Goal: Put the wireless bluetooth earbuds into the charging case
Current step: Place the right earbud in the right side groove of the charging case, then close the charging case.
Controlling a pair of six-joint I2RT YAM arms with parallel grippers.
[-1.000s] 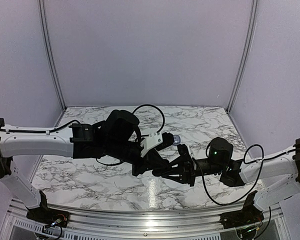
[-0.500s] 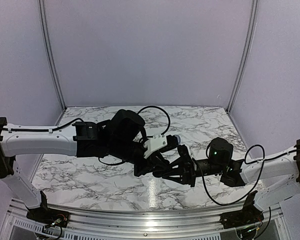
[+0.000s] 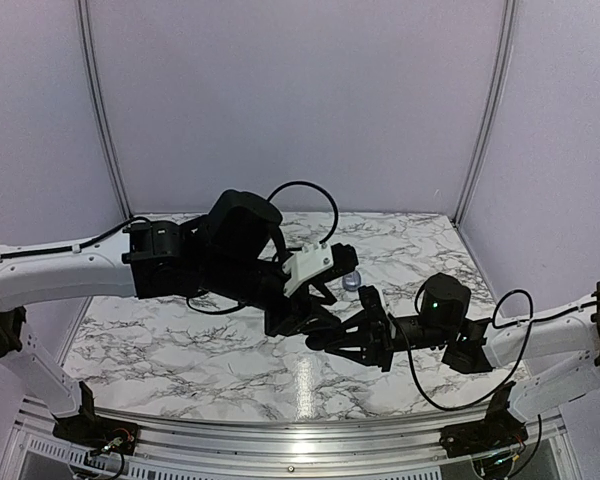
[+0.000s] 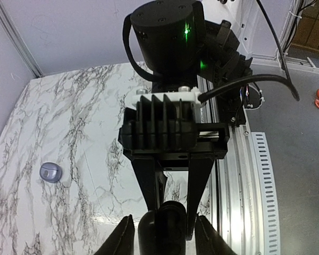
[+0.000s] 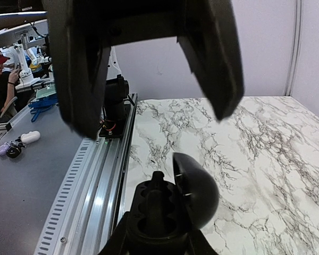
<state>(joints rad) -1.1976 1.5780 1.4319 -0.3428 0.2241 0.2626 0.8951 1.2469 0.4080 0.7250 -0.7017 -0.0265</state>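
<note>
The right gripper moves outward and down next to release the black charging case on the marble (image 3: 350,302) beside the lavender case, because that spot is clear.
My right gripper (image 3: 330,340) is shut on an open black charging case (image 5: 162,215) and holds it above the table near the front middle. The case's lid (image 5: 198,190) stands hinged open to the right. Dark wells show inside it, and I cannot tell whether black earbuds sit in them. My left gripper (image 3: 306,316) is open and hangs just above the case, with its fingers (image 5: 80,69) spread to either side and not touching it. In the left wrist view the case (image 4: 170,228) sits between the left fingertips (image 4: 123,238). No loose earbuds are in view.
A closed lavender oval case (image 3: 351,281) lies on the marble table (image 3: 180,340) behind the grippers, and it also shows in the left wrist view (image 4: 49,171). An aluminium rail (image 5: 103,180) runs along the near table edge. Small cases (image 5: 21,139) lie beyond it off the table.
My left arm has risen a little, uncovering more of the lavender case. My right gripper with the black case has hardly moved.
</note>
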